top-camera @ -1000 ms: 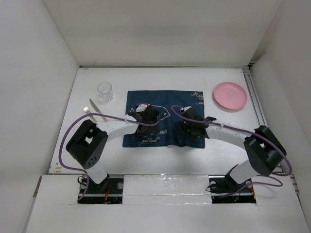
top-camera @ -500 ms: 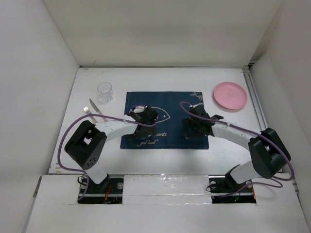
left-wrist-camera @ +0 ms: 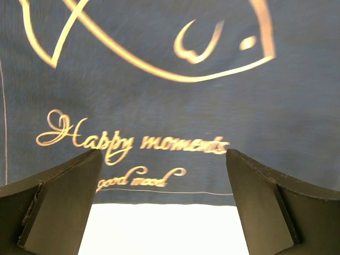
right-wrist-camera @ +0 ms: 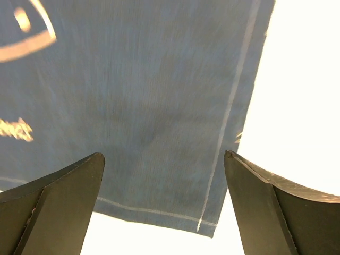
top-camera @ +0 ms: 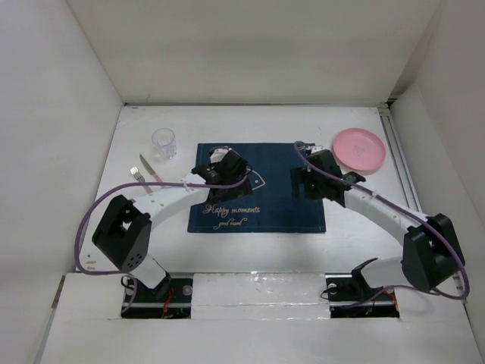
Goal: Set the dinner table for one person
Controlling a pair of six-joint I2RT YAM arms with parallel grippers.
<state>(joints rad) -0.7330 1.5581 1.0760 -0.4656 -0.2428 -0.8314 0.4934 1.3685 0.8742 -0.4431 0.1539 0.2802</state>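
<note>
My right gripper will next swing toward the metal bar, and then it will go down to the plate's rim on the side of the bar.
The white dinner table [top-camera: 356, 227] carries a navy placemat [top-camera: 261, 216] with a gold fish outline and "Happy moments" lettering, lying flat at its middle. My left gripper [top-camera: 225, 168] hovers open and empty over the mat's left half; its wrist view shows the lettering [left-wrist-camera: 133, 141] and the mat's near edge. My right gripper [top-camera: 314, 178] hovers open and empty over the mat's right part; its wrist view shows the mat's near right corner [right-wrist-camera: 207, 226]. A pink plate [top-camera: 359, 149] lies at the far right. A clear glass [top-camera: 164, 142] stands at the far left, a fork [top-camera: 136, 175] and knife [top-camera: 152, 174] beside it.
White walls enclose the table on the left, back and right. A metal rail [top-camera: 402, 163] runs along the right edge. Purple cables loop off both arms.
Both grippers have lifted off the mat's near part and moved toward the far side. The mat's near edge, bunched a second ago, now lies flat.
</note>
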